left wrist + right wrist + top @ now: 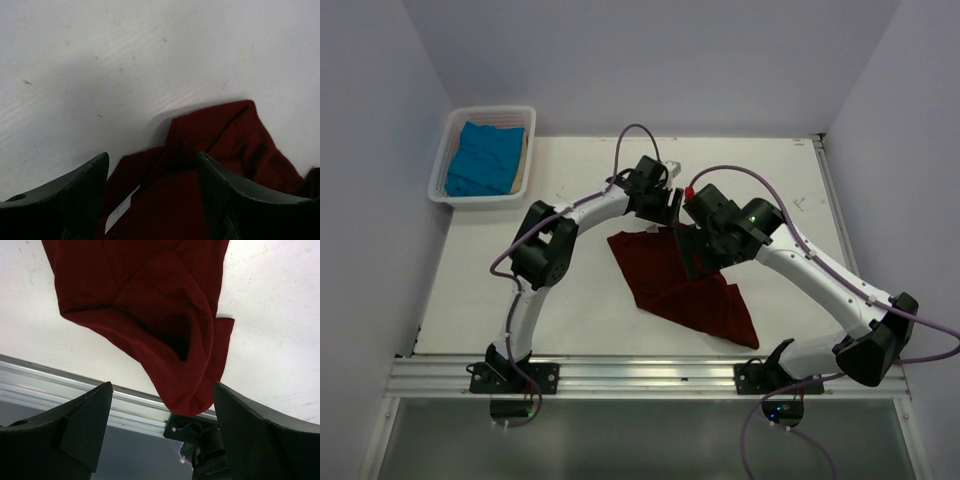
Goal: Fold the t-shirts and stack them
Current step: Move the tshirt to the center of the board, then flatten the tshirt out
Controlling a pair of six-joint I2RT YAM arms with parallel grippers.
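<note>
The empty right gripper moves down, outward and toward the left in the top view onto the maroon t-shirt's far part [646, 246] next, which lies below, still crumpled.
The maroon t-shirt [685, 290] lies crumpled in the middle of the table, one corner reaching toward the near edge. My left gripper [669, 210] is at its far corner. In the left wrist view its jaws [152, 156] stand apart, with maroon cloth [200, 135] and a white label [121, 209] lying between them, not pinched. My right gripper [694, 260] hovers over the shirt's upper part. It is open [163, 386], with the maroon shirt [150, 305] spread ahead of its fingers and nothing between them. The teal-blue t-shirt [485, 158] lies folded in the basket.
A white slatted basket [448, 152] sits at the table's far left corner. An aluminium rail [640, 375] runs along the near edge and shows in the right wrist view [60, 385] with an arm's base mount [195, 432].
</note>
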